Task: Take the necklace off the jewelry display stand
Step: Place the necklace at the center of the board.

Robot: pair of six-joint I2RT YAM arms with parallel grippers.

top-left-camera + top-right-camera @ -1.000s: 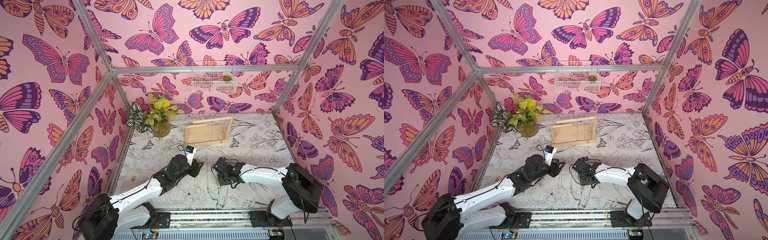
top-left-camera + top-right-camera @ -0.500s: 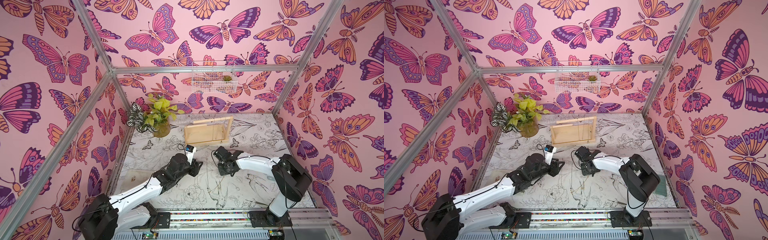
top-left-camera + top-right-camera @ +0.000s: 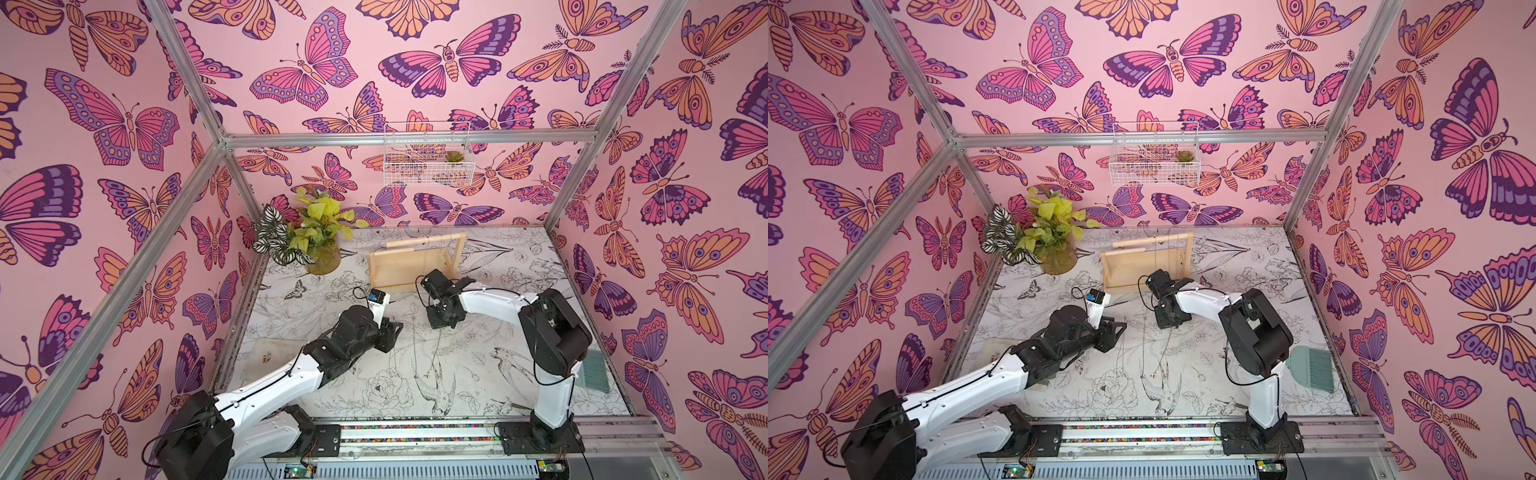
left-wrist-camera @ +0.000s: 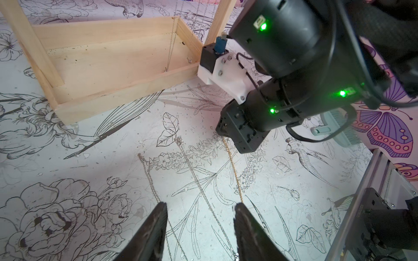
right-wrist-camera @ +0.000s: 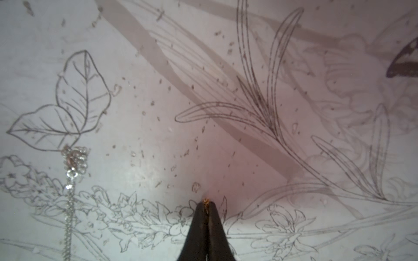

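I will draw the necklace's end outward with my right gripper onto the bare tabletop before the stand next and release it, keeping the trailing chain stretched.
The pale wooden jewelry display stand [image 3: 399, 268] [image 3: 1129, 270] stands at the back of the table, with thin chains hanging from its crossbar [image 4: 172, 45]. My right gripper [image 5: 206, 204] [image 3: 441, 322] points down at the table just in front of the stand. It is shut on the end of a gold necklace [image 5: 206, 200]. That chain [image 4: 233, 167] trails from the gripper across the table toward my left gripper [image 4: 200, 205] [image 3: 395, 328], which hovers open and holds nothing.
Two silver chains [image 4: 199, 185] [image 4: 148, 171] lie stretched on the printed table beside the gold one. A potted plant [image 3: 316, 245] stands left of the stand. A white wire basket [image 3: 428, 162] hangs on the back wall. A teal brush [image 3: 1312, 370] lies at the right.
My right gripper has moved away from the front edge toward the stand, still shut, and its arm has risen at the elbow. The left arm has not moved.
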